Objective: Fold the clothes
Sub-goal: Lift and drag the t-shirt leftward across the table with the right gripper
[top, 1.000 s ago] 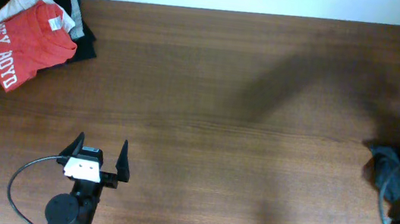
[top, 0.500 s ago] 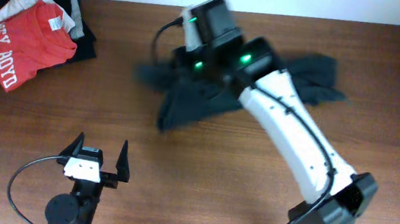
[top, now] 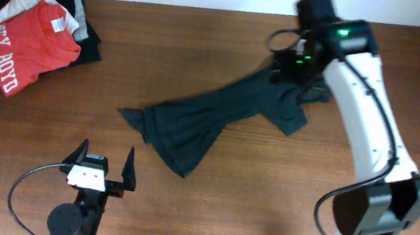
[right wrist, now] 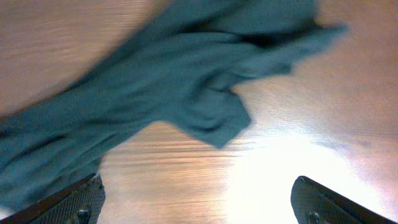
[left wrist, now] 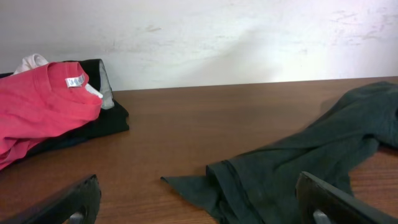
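Note:
The jutting near flap of the clothes gets my open right gripper lowered down toward the table onto it next, since the flap's corner sticks out over bare wood.
The clothes, a dark charcoal T-shirt, lie crumpled in a long diagonal strip across the middle of the table. My right gripper hovers over the strip's far right end. In the right wrist view it is open with only bare wood between its fingers, and the clothes lie beyond them. My left gripper stands open near the front edge, just short of the strip's near left end. The left wrist view shows the clothes reaching in from the right, with nothing between the gripper's fingers but table and a cloth corner.
A pile of folded pieces topped by a red T-shirt sits at the back left corner, also seen in the left wrist view as the red T-shirt. A white wall runs behind the table. The right arm arches over the right side.
The right arm swung in from the right edge, carrying the dark shirt across the table, then opened and let it fall in a stretched strip. The left gripper has not moved.

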Robot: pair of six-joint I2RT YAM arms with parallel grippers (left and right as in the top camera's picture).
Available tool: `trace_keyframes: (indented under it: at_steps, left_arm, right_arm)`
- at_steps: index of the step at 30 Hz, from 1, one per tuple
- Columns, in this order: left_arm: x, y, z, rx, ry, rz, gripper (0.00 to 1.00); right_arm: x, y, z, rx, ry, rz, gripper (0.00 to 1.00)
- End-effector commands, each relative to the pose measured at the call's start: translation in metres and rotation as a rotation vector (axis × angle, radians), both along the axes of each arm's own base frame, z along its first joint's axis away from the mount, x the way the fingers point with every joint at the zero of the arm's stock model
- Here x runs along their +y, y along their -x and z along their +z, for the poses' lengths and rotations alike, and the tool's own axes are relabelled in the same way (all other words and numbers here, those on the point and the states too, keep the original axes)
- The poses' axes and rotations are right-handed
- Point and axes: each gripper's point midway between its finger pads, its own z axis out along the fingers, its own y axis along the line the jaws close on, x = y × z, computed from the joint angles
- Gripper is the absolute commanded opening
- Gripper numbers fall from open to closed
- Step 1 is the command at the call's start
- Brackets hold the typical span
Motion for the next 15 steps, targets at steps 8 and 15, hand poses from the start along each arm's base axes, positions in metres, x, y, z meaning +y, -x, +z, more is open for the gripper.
trace_keyframes:
  at_steps: [8, 15]
  left_arm:
    - [-0.001, 0.0, -0.002, -0.001, -0.014, -0.005, 0.99]
    - [-0.001, 0.0, -0.002, -0.001, -0.015, -0.005, 0.99]
  right_arm:
    - [-0.034, 0.024, -0.154, 0.138, -0.287, -0.001, 0.99]
    - [-0.032, 0.018, -0.195, 0.029, -0.285, 0.018, 0.81]
